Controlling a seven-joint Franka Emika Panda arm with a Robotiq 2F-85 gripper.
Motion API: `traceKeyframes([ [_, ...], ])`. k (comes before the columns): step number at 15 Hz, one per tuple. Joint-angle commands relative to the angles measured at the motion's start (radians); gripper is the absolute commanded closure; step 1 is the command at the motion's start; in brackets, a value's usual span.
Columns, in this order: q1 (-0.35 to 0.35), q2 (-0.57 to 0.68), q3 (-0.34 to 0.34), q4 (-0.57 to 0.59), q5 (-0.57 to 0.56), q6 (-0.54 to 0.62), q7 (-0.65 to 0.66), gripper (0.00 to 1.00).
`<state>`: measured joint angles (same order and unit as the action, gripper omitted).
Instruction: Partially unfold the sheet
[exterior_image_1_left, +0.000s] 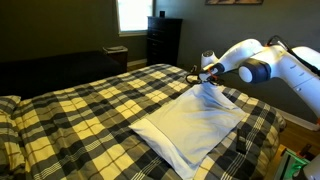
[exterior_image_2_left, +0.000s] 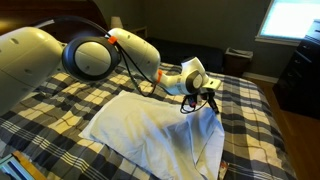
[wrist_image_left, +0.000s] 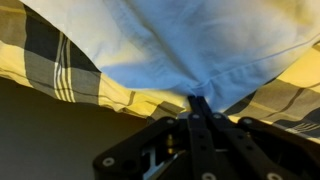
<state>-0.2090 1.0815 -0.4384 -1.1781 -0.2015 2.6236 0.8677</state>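
Note:
Next, my gripper stays low over the plaid bedspread and opens there, releasing the raised corner of the sheet (exterior_image_2_left: 208, 113) (wrist_image_left: 194, 84), as the sheet already stretches from it.
The sheet (exterior_image_1_left: 193, 125) is a pale white cloth lying on the plaid bedspread, partly spread out, with one corner pulled up into a peak. It shows in both exterior views (exterior_image_2_left: 150, 125). My gripper (exterior_image_1_left: 207, 78) is shut on that raised corner of the sheet and holds it a little above the bed, as an exterior view also shows (exterior_image_2_left: 203, 100). In the wrist view the fingers (wrist_image_left: 199, 103) are pressed together on the cloth (wrist_image_left: 180, 45), which hangs stretched from them.
The yellow, black and white plaid bedspread (exterior_image_1_left: 90, 110) covers the bed. A dark dresser (exterior_image_1_left: 163, 40) and a window (exterior_image_1_left: 132, 14) stand behind it. The bed's edge and floor (exterior_image_2_left: 285, 130) lie past the sheet.

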Motion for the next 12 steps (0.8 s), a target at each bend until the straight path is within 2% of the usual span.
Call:
traceKeyframes([
  [1,-0.022,0.109,-0.023,0.166,0.04,-0.059,0.019,1.0],
  [7,-0.065,0.178,-0.011,0.311,0.054,-0.138,0.03,1.0],
  [8,-0.068,0.186,-0.011,0.327,0.052,-0.15,0.034,0.74],
  [9,-0.069,0.181,-0.007,0.323,0.045,-0.156,0.038,0.73],
  [12,-0.074,0.157,-0.003,0.298,0.048,-0.127,0.044,0.53],
])
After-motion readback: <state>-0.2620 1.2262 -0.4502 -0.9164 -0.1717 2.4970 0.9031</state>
